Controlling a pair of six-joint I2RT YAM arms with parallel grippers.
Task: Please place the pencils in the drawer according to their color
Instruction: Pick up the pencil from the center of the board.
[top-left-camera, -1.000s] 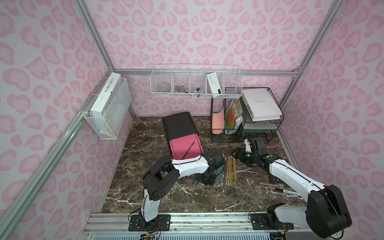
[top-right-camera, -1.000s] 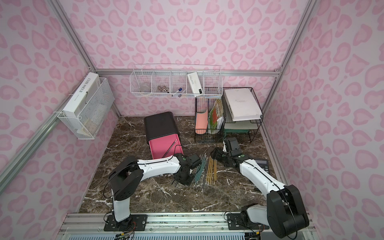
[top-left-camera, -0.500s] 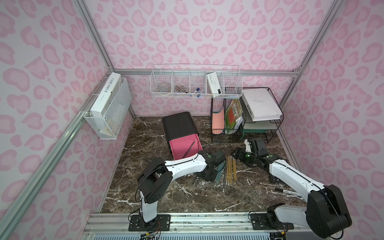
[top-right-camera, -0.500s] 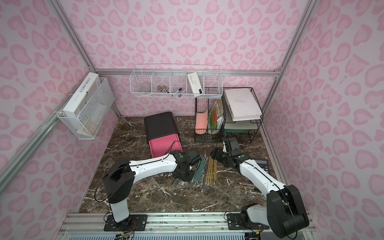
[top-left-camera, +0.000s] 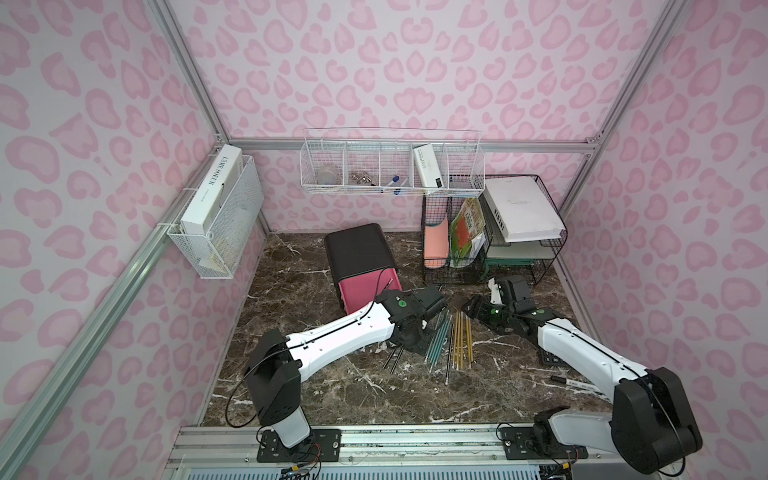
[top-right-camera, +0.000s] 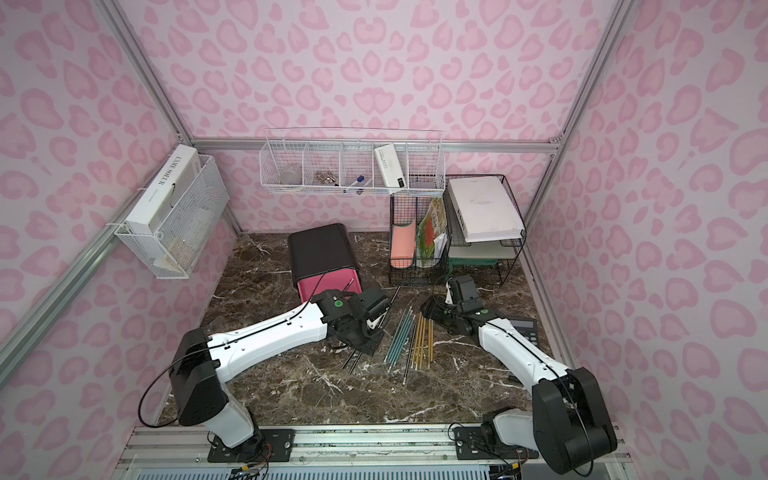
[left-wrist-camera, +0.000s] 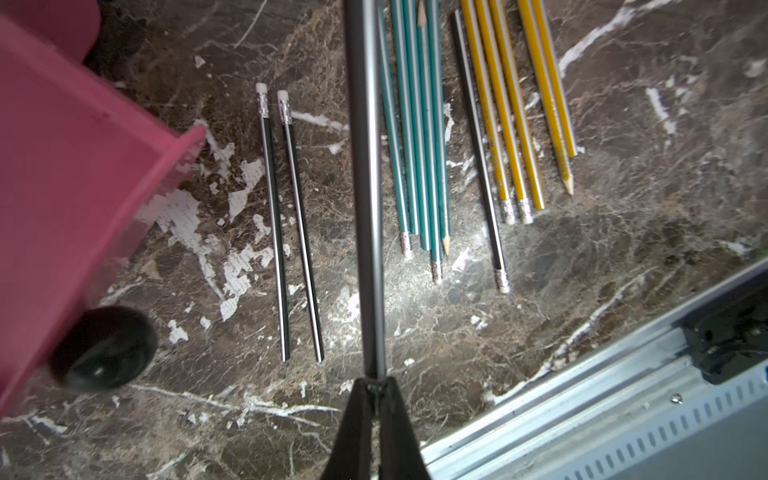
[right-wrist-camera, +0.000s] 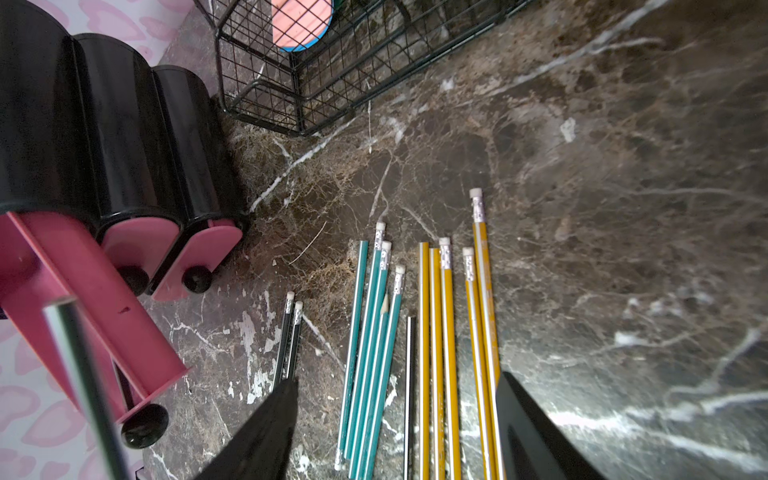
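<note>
The dark grey pencil (left-wrist-camera: 365, 187) should next go away from the teal pencils and over the pink drawer (left-wrist-camera: 72, 184), where my left gripper will release it, because a black one already leans inside.
The drawer cabinet (top-left-camera: 357, 249) is black, and its top pink drawer (top-left-camera: 368, 291) stands pulled out with a black pencil leaning in it. My left gripper (top-left-camera: 430, 322) hovers beside that drawer, shut on a dark grey pencil (left-wrist-camera: 365, 187). On the marble lie two black pencils (left-wrist-camera: 286, 228), several teal pencils (left-wrist-camera: 415, 145), a lone black pencil (left-wrist-camera: 478, 158) and several yellow pencils (left-wrist-camera: 511, 116). My right gripper (right-wrist-camera: 397, 380) is open above the far ends of the teal and yellow pencils and holds nothing. The pink drawer (right-wrist-camera: 83, 291) and its knob (right-wrist-camera: 143, 424) show in the right wrist view.
A black wire file rack (top-left-camera: 490, 232) with papers stands at the back right, close behind the right arm. A calculator (top-left-camera: 552, 357) and a marker (top-left-camera: 577, 382) lie by the right wall. White wire baskets (top-left-camera: 390, 174) hang on the walls. A metal rail (top-left-camera: 374, 436) borders the front.
The left arm's elbow has swung out to the left and the arm lies flatter, the pencil still in its gripper near the drawer. The right arm has not moved.
</note>
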